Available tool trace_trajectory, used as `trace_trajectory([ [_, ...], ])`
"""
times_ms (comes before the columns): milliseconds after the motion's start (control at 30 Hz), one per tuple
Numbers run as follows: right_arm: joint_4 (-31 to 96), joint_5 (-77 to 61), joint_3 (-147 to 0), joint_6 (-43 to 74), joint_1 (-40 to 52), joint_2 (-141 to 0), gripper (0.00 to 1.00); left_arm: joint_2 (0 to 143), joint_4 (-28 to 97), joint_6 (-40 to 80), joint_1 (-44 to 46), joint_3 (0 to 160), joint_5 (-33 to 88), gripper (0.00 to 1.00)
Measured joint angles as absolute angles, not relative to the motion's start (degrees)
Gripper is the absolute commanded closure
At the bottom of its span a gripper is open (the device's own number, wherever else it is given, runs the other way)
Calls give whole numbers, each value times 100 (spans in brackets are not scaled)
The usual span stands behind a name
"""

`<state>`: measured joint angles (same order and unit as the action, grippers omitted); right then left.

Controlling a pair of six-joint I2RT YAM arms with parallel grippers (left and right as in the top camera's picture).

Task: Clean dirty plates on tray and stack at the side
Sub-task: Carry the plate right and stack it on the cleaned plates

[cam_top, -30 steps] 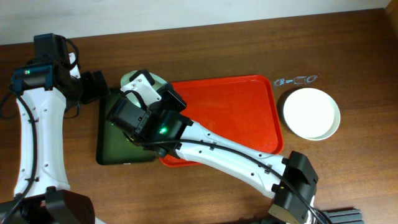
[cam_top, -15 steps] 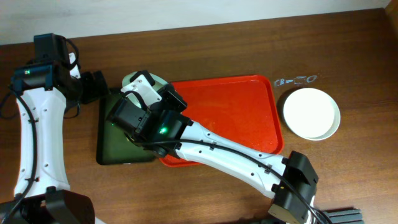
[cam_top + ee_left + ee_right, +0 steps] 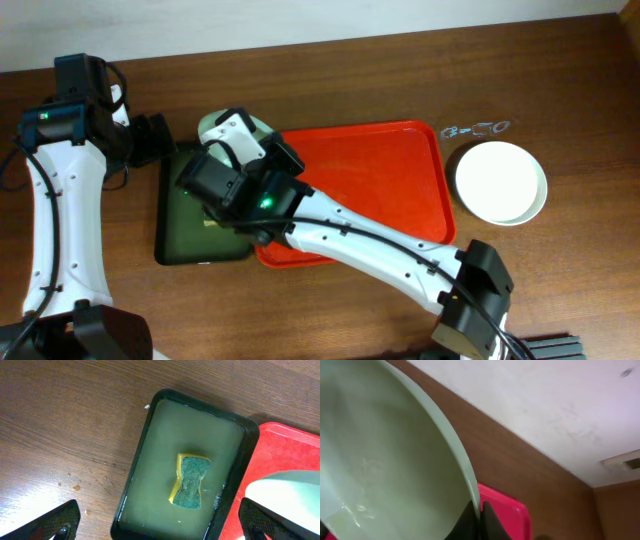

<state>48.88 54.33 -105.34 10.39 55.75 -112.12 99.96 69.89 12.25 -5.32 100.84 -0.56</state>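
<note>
My right gripper takes the mint plate across the red tray next, then down onto the white plate, and releases it there, because one already lies aside.
My right gripper is shut on the rim of a pale mint plate and holds it tilted. In the overhead view this plate shows partly behind the right wrist, over the left end of the red tray. It also shows in the left wrist view. Another white plate lies on the table right of the tray; I cannot tell whether more lie under it. My left gripper is open and empty, above the dark green tray.
The dark green tray holds cloudy liquid and a yellow-green sponge. It sits against the red tray's left edge. Pale marks are drawn on the table behind the right plate. The left arm stands at the table's left.
My right gripper has shifted slightly right and back with the plate in it. The left arm has not moved.
</note>
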Motion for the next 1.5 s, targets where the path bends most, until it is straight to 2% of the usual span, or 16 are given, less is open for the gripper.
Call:
trace_trajectory([
  [200,5251,3754,-10536,1870,4919,-11212,96,9996,6989,1225,-532,10084,-56,1],
  [433,6514,1022,-10567,2978,3371,-11209,96,9996,6989,1225,-532,10084,-56,1],
  [600,7201,-102,-10567,3122,2377,-11209,96,9996,6989,1225,-532,10084,-56,1],
  [933,8038,-454,-10567,2840,1070,-11209,96,9996,6989,1225,-532,10084,-56,1],
  [1167,8573,123,-10567,2532,84,-11209,96,9996,6989,1225,-532,10084,-56,1],
  [1500,9159,301,-10567,2502,-1909,-11209,96,9996,6989,1225,-532,10084,-56,1],
])
